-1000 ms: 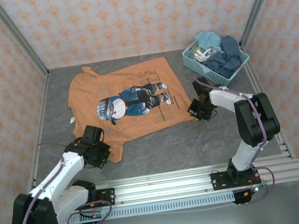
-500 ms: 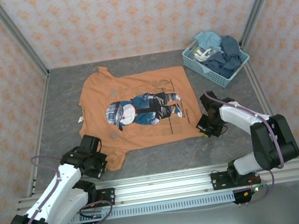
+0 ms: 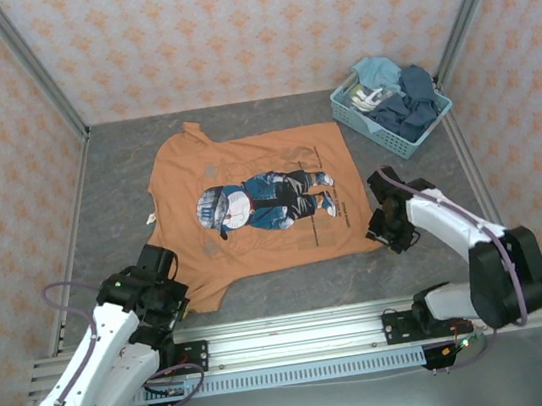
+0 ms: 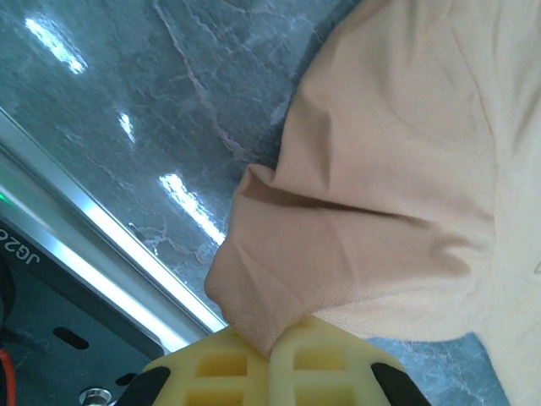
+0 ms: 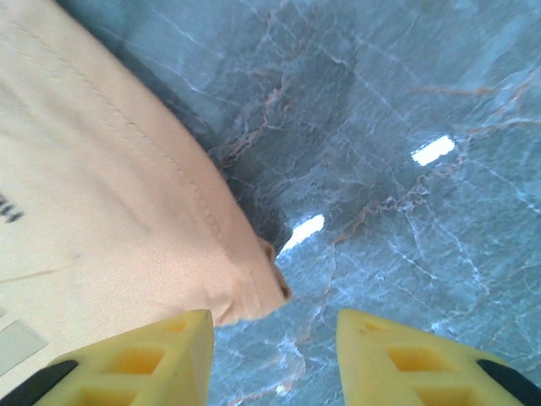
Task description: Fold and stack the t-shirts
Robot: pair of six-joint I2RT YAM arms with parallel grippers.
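Observation:
I should next lower the open fingers of my right gripper toward the shirt, on both sides of the shirt's near hem corner (image 3: 374, 246) (image 5: 264, 296), and close them. That corner is below, by the finger on the shirt side.
An orange-tan t-shirt (image 3: 261, 204) with a dark blue, white and red chest print lies spread flat on the grey table. My left gripper (image 3: 168, 296) is shut on the shirt's sleeve corner (image 4: 262, 304) at its near left, cloth pinched between the yellow fingers (image 4: 220, 368). At the shirt's near right hem corner (image 5: 254, 292), my right gripper (image 3: 386, 232) stands open; the cloth lies by its left finger (image 5: 161, 355), nothing gripped. More t-shirts (image 3: 404, 104), blue and pale, are heaped in the basket.
A pale blue lattice basket (image 3: 355, 115) stands at the back right near the wall. The aluminium rail (image 3: 290, 337) runs along the near edge, close to the left gripper. Bare grey table (image 3: 293, 286) lies between shirt and rail.
The shirt has been dragged toward the near right and flattened. Both grippers moved nearer the rail. The right gripper has let go of the hem corner and now stands open.

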